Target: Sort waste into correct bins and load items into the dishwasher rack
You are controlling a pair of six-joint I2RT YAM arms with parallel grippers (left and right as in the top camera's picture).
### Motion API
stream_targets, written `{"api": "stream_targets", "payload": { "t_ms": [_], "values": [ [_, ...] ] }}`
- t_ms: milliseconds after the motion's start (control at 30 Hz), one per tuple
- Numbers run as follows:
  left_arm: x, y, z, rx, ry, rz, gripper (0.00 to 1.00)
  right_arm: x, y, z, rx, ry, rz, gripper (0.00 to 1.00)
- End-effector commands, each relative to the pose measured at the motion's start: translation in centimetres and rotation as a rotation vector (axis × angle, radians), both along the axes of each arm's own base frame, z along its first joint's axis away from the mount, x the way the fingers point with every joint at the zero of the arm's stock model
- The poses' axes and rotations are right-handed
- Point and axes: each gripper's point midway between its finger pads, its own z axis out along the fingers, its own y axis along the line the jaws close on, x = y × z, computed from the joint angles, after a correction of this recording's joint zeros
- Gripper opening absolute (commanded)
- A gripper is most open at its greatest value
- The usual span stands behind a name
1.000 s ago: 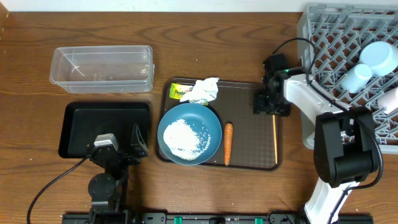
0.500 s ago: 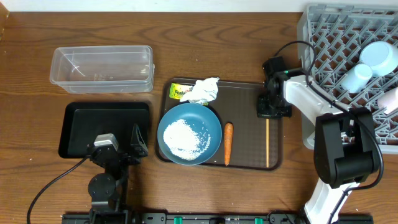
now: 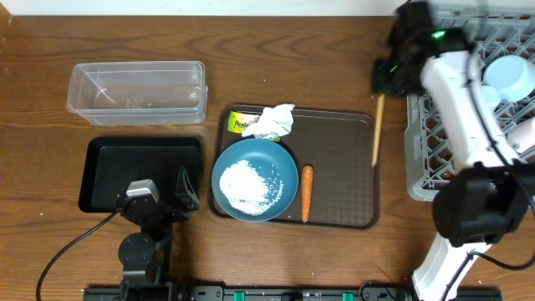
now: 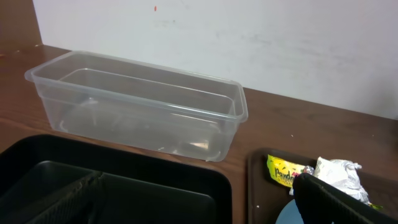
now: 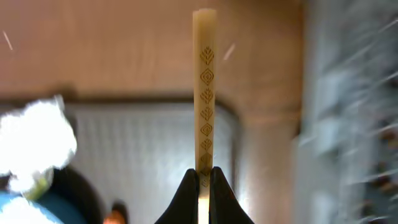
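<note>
My right gripper shifts to the right in the overhead view next, just inside the rack's tray-side edge, since the chopstick (image 3: 377, 131) still hangs outside the rack.
My right gripper (image 3: 391, 77) (image 5: 204, 177) is shut on a thin patterned wooden chopstick (image 3: 377, 131) (image 5: 204, 87). It holds the stick above the brown tray's right edge, next to the grey dishwasher rack (image 3: 451, 146). A light-blue bowl (image 3: 511, 76) and a white cup (image 3: 481, 105) sit in the rack. The dark-blue plate (image 3: 282, 167) carries white rice (image 3: 247, 181). The carrot (image 3: 307, 193) lies right of the plate, with the napkin (image 3: 276, 121) (image 4: 336, 173) and the wrapper (image 3: 242, 124) (image 4: 283, 171) behind it. My left gripper (image 3: 165, 203) (image 4: 199, 208) is open over the black tray (image 3: 107, 160) (image 4: 124, 186).
The clear tub (image 3: 138, 92) (image 4: 137, 112) stands behind the black tray. The brown serving tray (image 3: 338, 167) holds the plate, carrot, napkin and wrapper. Motion blurs the right wrist view, where the rack (image 5: 351, 93) shows on the right.
My right gripper closed on the chopstick lying at the brown tray's right side, then lifted it up and away toward the rack's far-left corner. The left arm stayed still.
</note>
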Motion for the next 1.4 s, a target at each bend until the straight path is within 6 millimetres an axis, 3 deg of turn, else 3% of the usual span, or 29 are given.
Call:
{"api": "stream_targets", "payload": {
  "t_ms": [0,133,267,433,567,700,900,1033,1133,1367],
  "values": [
    [0.0,0.3,-1.8,0.008,0.043,0.016,0.98,2.2,-4.9,3.9,-0.066,-0.123,-0.044,0.01],
    [0.0,0.3,-1.8,0.008,0.043,0.017,0.98,4.0,-9.5,5.6,-0.117,-0.225,-0.027,0.01],
    [0.0,0.3,-1.8,0.008,0.043,0.016,0.98,4.5,-12.9,5.7,-0.141,-0.258,-0.068,0.01],
    [0.0,0.3,-1.8,0.008,0.043,0.016,0.98,5.0,-14.9,5.0,-0.154,-0.283,-0.098,0.03],
    [0.0,0.3,-1.8,0.008,0.043,0.016,0.98,5.3,-15.0,4.0,-0.154,-0.288,-0.099,0.08],
    [0.0,0.3,-1.8,0.008,0.043,0.016,0.98,5.6,-14.6,2.8,-0.149,-0.287,-0.092,0.24],
    [0.0,0.3,-1.8,0.008,0.043,0.016,0.98,5.2,-14.3,1.6,-0.14,-0.262,-0.085,0.56],
    [0.0,0.3,-1.8,0.008,0.043,0.016,0.98,5.1,-12.8,1.9,-0.06,-0.268,-0.06,0.64],
    [0.0,0.3,-1.8,0.008,0.043,0.016,0.98,4.7,-10.8,2.7,0.059,-0.275,-0.044,0.64],
    [0.0,0.3,-1.8,0.008,0.043,0.016,0.98,1.8,-3.6,5.2,0.411,-0.226,0.08,0.64]
  ]
}}
